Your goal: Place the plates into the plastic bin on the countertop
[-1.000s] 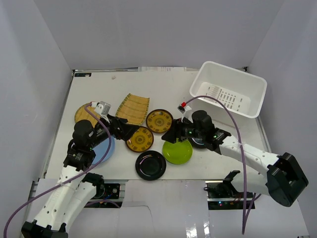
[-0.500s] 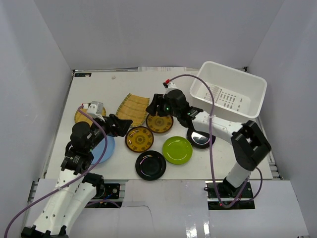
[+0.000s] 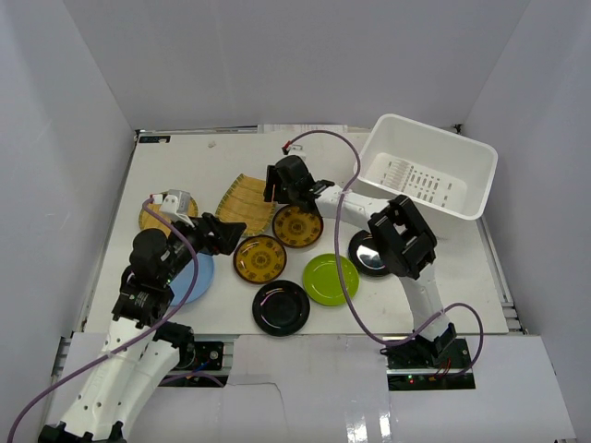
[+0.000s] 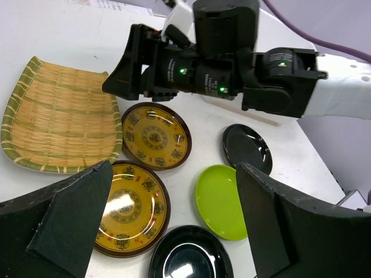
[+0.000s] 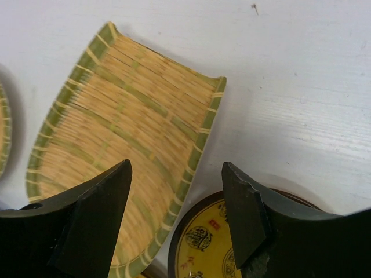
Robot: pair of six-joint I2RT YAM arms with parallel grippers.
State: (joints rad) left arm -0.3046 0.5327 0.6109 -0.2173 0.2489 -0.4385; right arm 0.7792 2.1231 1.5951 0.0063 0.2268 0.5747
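Observation:
Next, my right gripper moves down, fingers spread, astride the squarish plate's edge by the brown-rimmed plate (image 3: pixel 273 209) (image 5: pixel 192 162), because that raised rim runs between its open fingers.
On the countertop (image 3: pixel 185 161) lie a squarish woven plate (image 3: pixel 247 201), two brown-rimmed plates (image 3: pixel 297 225) (image 3: pixel 259 258), a lime green plate (image 3: pixel 331 279) and two black plates (image 3: pixel 281 307) (image 3: pixel 372 254). A light blue plate (image 3: pixel 198 277) and a round woven plate (image 3: pixel 150 214) are partly hidden under my left arm. The white plastic bin (image 3: pixel 434 189) stands at the far right and holds nothing. My right gripper (image 3: pixel 275 186) is open and empty. It hovers over the squarish plate's edge (image 5: pixel 191 156), next to a brown-rimmed plate (image 5: pixel 214 243). My left gripper (image 3: pixel 224 235) is open and empty.
The left wrist view (image 4: pixel 174 168) shows my right arm (image 4: pixel 232 63) stretched across the far side above the plates. Its purple cable (image 3: pixel 346 148) loops over the table near the bin. Grey walls close in the table on three sides.
My right arm swung from the green and black plates at the front right, back and left, to the squarish woven plate. My left gripper drew back slightly to the left.

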